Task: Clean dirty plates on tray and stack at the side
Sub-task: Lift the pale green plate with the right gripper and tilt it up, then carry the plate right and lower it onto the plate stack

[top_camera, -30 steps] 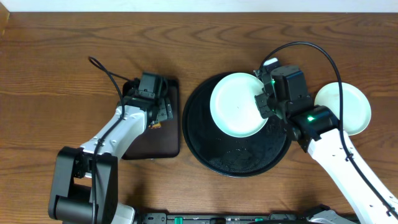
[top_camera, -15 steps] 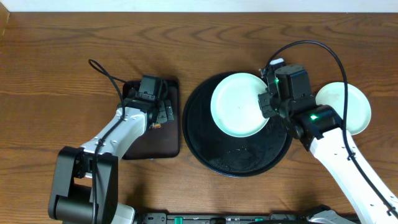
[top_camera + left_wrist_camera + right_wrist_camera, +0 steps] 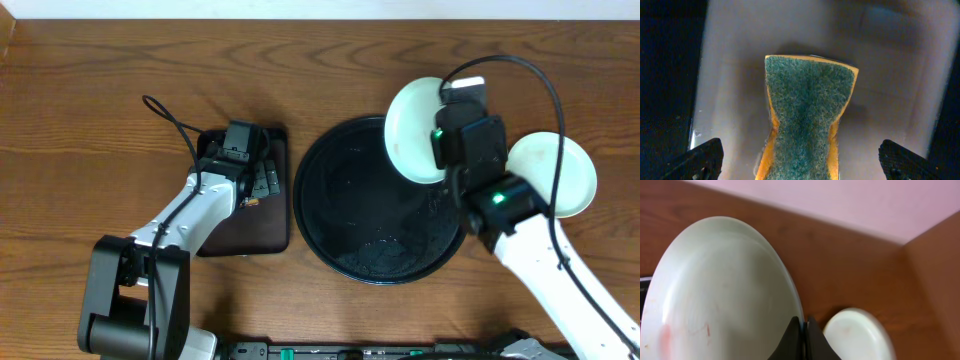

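Note:
The robot needs to move its right gripper to the right in the overhead view and then down onto the other pale plate, because the stack's place beside the tray (image 3: 350,215) is there.
My right gripper (image 3: 447,135) is shut on the rim of a pale mint-white plate (image 3: 414,128) and holds it tilted above the back right edge of the large round black tray (image 3: 350,215). In the right wrist view the plate (image 3: 720,295) fills the left, with faint reddish marks, and my jaws (image 3: 802,332) pinch its edge. Another pale plate (image 3: 560,170) lies on the table right of the tray; it also shows in the right wrist view (image 3: 857,335). My left gripper (image 3: 800,162) is open over a green-and-yellow sponge (image 3: 807,115).
The sponge lies on a smaller rectangular dark tray (image 3: 265,220) left of the round tray. The round tray holds no plates, only wet specks. A pale wall runs along the table's back edge (image 3: 840,205).
My right gripper has lifted the mint-white plate off the round tray and swung it back and to the right, tilting it. The left arm has not moved.

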Available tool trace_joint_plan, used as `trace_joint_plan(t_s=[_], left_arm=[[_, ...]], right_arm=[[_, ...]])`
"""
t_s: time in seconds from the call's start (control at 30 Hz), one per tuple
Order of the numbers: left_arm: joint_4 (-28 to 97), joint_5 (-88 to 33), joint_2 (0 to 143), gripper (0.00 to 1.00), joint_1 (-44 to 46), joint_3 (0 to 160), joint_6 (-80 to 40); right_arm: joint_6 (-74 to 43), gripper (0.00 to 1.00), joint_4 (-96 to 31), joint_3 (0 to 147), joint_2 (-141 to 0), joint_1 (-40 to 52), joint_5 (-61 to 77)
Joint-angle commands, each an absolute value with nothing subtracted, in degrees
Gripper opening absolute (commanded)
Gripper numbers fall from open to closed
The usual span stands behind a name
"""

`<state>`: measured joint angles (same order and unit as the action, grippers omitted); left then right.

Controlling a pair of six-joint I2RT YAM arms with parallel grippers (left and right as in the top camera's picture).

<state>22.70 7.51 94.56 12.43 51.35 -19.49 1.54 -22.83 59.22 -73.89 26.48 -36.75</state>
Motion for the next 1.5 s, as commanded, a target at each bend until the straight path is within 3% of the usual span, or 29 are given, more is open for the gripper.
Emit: trace_joint_plan(t_s=[0.0,0.1,0.2,0.47,0.57,0.67,0.83,1.03,1.3,1.47], left_arm=[[22.8,8.2,94.8,1.0,12.2,51.0,-19.8],[22.8,8.2,94.8,1.0,12.2,51.0,-19.8],[22.8,8.2,94.8,1.0,12.2,51.0,-19.8],[22.8,8.2,94.8,0.99,12.2,51.0,-19.8],[22.8,8.2,94.8,0.99,12.2,51.0,-19.8],[22.8,8.2,94.8,0.99,12.2,51.0,-19.8],[22.8,8.2,94.8,0.99,12.2,51.0,-19.8],[22.8,8.2,94.8,0.99,12.2,51.0,-19.8],[22.8,8.2,94.8,0.99,12.2,51.0,-19.8],[22.8,8.2,94.8,0.99,12.2,51.0,-19.8]], right_arm=[[12.4,0.01,-20.9,61.1,-70.4,36.4,-58.0],[16.4,0.01,-19.4,61.0,-70.8,44.4,-69.8],[17.5,0.01,-18.8,61.0,-71.6,49.5,-73.3],[17.4,0.01,-18.8,61.0,-76.5,50.6,-72.9],[15.7,0.01,-19.1,61.0,-79.2,49.4,-67.3],[9.7,0.01,-21.4,61.0,-81.1,46.0,-52.9],[-1.6,0.01,-24.6,61.1,-80.8,34.2,-26.9],[-9.8,0.01,-25.1,61.1,-76.6,10.8,3.3],[-13.5,0.01,-28.1,61.0,-78.3,-22.3,10.8],[-18.2,0.01,-28.1,60.9,-82.0,-35.8,10.8]])
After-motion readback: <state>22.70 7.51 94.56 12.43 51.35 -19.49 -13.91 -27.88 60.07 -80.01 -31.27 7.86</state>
